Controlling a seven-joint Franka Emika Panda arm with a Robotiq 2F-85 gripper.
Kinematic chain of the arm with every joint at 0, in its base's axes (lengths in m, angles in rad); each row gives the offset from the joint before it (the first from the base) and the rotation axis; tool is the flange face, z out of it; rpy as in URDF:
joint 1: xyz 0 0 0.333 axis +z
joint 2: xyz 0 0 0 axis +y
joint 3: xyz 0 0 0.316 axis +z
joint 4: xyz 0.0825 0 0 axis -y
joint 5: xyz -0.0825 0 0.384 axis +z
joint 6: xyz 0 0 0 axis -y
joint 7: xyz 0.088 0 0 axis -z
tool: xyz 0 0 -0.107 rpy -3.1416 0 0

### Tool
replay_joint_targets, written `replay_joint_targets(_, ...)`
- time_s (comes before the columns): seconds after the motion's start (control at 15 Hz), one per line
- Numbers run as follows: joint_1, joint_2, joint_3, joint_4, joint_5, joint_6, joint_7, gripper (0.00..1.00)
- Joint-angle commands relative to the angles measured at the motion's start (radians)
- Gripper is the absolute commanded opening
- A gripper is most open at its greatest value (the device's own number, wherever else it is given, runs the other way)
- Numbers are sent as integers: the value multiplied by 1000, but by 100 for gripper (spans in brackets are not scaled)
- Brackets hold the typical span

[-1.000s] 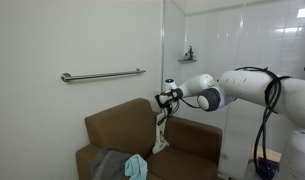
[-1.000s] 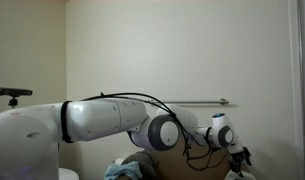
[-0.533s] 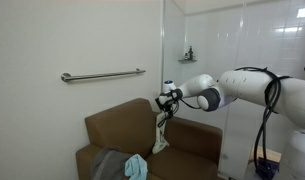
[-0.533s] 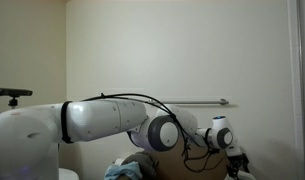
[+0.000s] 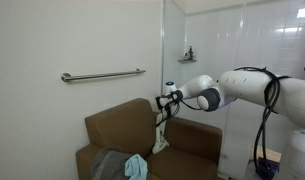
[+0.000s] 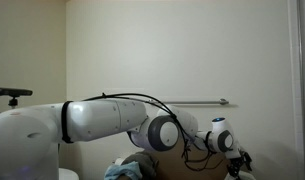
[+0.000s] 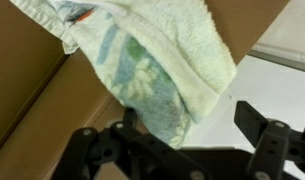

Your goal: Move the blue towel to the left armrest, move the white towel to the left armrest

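That edge of the white towel goes between my gripper's fingers next, as my gripper stays where it is and closes.
A white towel (image 5: 160, 135) with a faded green and blue print hangs down at the right end of the brown armchair's back (image 5: 117, 122). In the wrist view the towel (image 7: 162, 60) fills the top, and its lower edge reaches between the fingers beside one of them. My gripper (image 5: 165, 100) is at the towel's top; in the wrist view its fingers (image 7: 192, 125) stand wide apart, open. A blue towel (image 5: 136, 166) lies low at the chair's front, beside a grey cloth (image 5: 107, 165). It also shows in an exterior view (image 6: 120, 171), where the gripper (image 6: 237, 160) is low on the right.
A metal grab bar (image 5: 102, 74) is fixed to the wall above the chair. A glass partition (image 5: 164, 40) with a small shelf (image 5: 187, 56) stands behind the arm. A black stand (image 6: 10, 93) is at the far edge.
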Motion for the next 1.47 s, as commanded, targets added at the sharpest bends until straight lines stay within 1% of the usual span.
replay_joint_targets(0.0,14,0,-30,-31,-13,101,113,100)
replay_joint_targets(0.13,21,0,-42,-38,-21,85,129,100)
replay_joint_targets(0.27,25,0,-48,-35,-12,25,96,100)
replay_joint_targets(0.33,24,0,-39,-35,-9,-4,72,100)
replay_joint_targets(0.4,25,0,-43,-35,-12,-17,72,100)
replay_joint_targets(0.47,25,0,-43,-37,-12,-24,73,75)
replay_joint_targets(0.53,24,-1,-43,-39,-13,-24,75,73)
replay_joint_targets(0.6,24,0,-46,-38,-14,-29,82,67)
replay_joint_targets(0.67,23,0,-44,-38,-13,-30,85,59)
replay_joint_targets(0.8,24,0,-46,-38,-14,-31,91,45)
replay_joint_targets(1.2,26,-1,-53,-37,-16,-32,95,8)
replay_joint_targets(1.27,25,-2,-54,-34,-16,-35,95,3)
replay_joint_targets(1.4,21,-3,-53,-21,-13,-52,86,2)
